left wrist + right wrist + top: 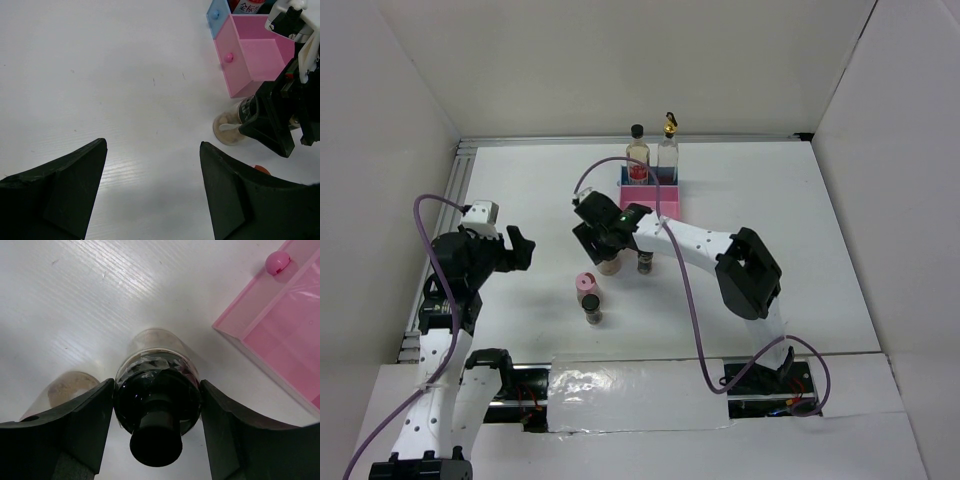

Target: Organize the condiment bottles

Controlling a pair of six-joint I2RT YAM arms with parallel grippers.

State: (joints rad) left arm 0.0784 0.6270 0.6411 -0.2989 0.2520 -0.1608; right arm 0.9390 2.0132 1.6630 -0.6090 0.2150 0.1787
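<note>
My right gripper should next lift the small black-lidded jar over the pink tray's side and outward, then lower and release it, as the tray's bare bottom is outward of it.
My right gripper (603, 240) is shut on a small black-lidded jar (157, 390), its fingers (80, 425) pressed on both sides of the lid. This jar (610, 264) is just in front of the pink tray (655, 205). A second small jar (645, 264) stands beside it, and shows partly behind my finger in the right wrist view (65, 387). A pink-lidded jar (586, 283) and a black-lidded jar (592, 310) stand nearer. The tall black-capped bottle (638, 150) and the clear gold-spouted bottle (668, 148) stand at the back. My left gripper (520, 247) is open and empty (153, 145).
A blue tray (665, 176) lies behind the pink one; both show at the upper right of the left wrist view (250, 60). White walls close in the table on three sides. A purple cable (620, 162) loops over the right arm.
</note>
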